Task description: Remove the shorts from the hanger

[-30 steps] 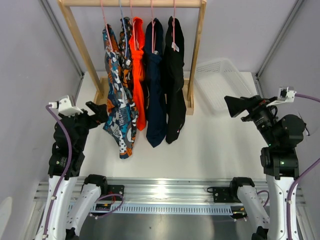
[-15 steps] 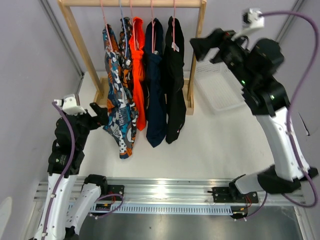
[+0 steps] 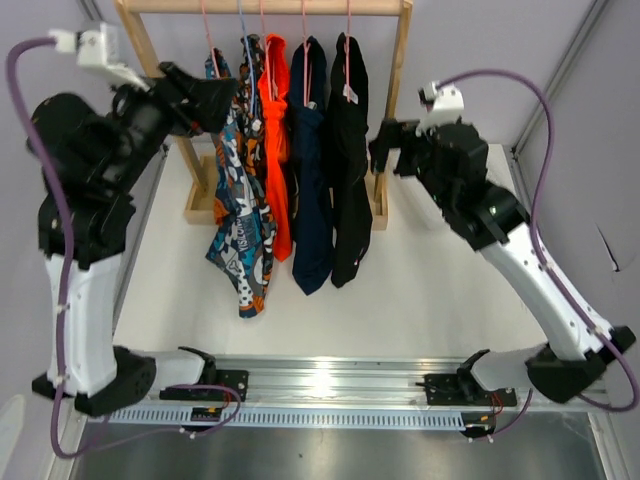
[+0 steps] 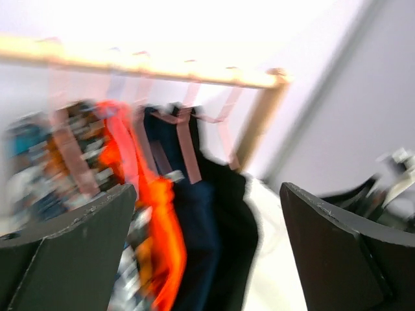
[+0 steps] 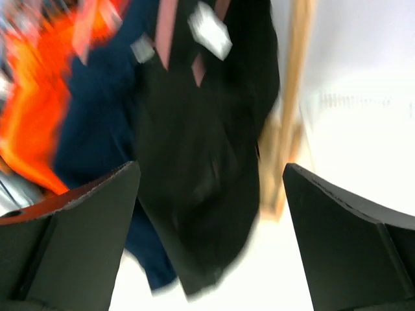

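I will move my left gripper past the navy pair and onto the black shorts' hanger wire [image 3: 347,74] [image 4: 227,142]. The wire is bare and lies to my left gripper's right in the top view.
Five pairs of shorts hang on pink and blue hangers [image 3: 303,40] from a wooden rack [image 3: 400,90]: graphic print [image 3: 235,215], camouflage [image 3: 250,95], bright orange [image 3: 276,150], navy [image 3: 311,190] and black [image 3: 350,170]. My left gripper [image 3: 222,100] is raised at the rack's left end, open, just in front of the graphic print pair. Its blurred wrist view looks along the row, with the gripper [image 4: 207,188] empty. My right gripper [image 3: 383,150] is open beside the rack's right post, close to the black shorts [image 5: 207,149]. Nothing sits between its fingers [image 5: 211,167].
A white basket [image 3: 418,200] lies on the table right of the rack, mostly hidden behind my right arm. The rack's base [image 3: 200,205] rests on the white tabletop. Grey walls close in on both sides.
Both arms have moved from near the table's sides to the rack. The left gripper swung up to the top left; the right came in beside the black shorts.
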Tool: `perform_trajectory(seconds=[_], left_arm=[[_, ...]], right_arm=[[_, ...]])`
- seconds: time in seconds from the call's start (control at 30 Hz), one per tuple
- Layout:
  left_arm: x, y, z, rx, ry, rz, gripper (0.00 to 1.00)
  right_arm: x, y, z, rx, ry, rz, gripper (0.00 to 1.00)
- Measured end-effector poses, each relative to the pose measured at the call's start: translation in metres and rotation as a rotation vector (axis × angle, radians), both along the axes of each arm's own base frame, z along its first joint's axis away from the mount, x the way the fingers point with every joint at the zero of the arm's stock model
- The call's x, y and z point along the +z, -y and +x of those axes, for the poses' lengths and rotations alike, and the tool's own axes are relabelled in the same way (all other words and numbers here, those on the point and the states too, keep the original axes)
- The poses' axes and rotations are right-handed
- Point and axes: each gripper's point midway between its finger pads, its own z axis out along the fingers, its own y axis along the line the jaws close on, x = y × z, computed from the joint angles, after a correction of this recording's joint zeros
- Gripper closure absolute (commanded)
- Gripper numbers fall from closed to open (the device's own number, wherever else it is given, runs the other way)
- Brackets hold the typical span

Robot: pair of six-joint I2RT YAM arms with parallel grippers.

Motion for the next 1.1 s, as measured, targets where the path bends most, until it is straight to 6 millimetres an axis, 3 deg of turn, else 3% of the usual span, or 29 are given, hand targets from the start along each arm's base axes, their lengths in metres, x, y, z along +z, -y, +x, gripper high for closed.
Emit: perform_trajectory(seconds=[0.07,0.17,0.3,0.4,0.5,0.63,0.87,0.97,1.1], left_arm=[[0.006,0.028,0.017,-0.076,-0.004,0.004,0.02],[-0.002,0.073,0.053,-0.166,-0.043,0.015,0.03],[-0.058,0.134,0.112,-0.254,-0.176,0.048,0.05],[-0.104,0.167,0.137,-0.302,-0.276,0.067,0.07],[-0.128,0.191,0.149,-0.336,-0.316,0.067,0.07],[-0.119,0.209,0.149,-0.363,-0.269,0.045,0.06],[-0.08,0.224,0.144,-0.386,-0.136,-0.017,0.1],[-0.079,0.227,0.152,-0.371,-0.118,-0.029,0.11],[-0.095,0.231,0.169,-0.338,-0.136,-0.024,0.12]], right_arm=[[-0.022,0.011,-0.019,-0.009,-0.036,0.0,0.01],[-0.047,0.019,-0.053,0.012,-0.065,0.034,0.01],[-0.074,0.026,-0.09,0.037,-0.104,0.077,0.01],[-0.098,0.027,-0.105,0.044,-0.143,0.086,0.01],[-0.129,0.03,-0.115,0.041,-0.197,0.071,0.01],[-0.154,0.033,-0.123,0.037,-0.248,0.04,0.01],[-0.158,0.035,-0.128,0.039,-0.25,0.044,0.01],[-0.158,0.036,-0.129,0.04,-0.249,0.043,0.01],[-0.159,0.038,-0.131,0.042,-0.249,0.035,0.01]])
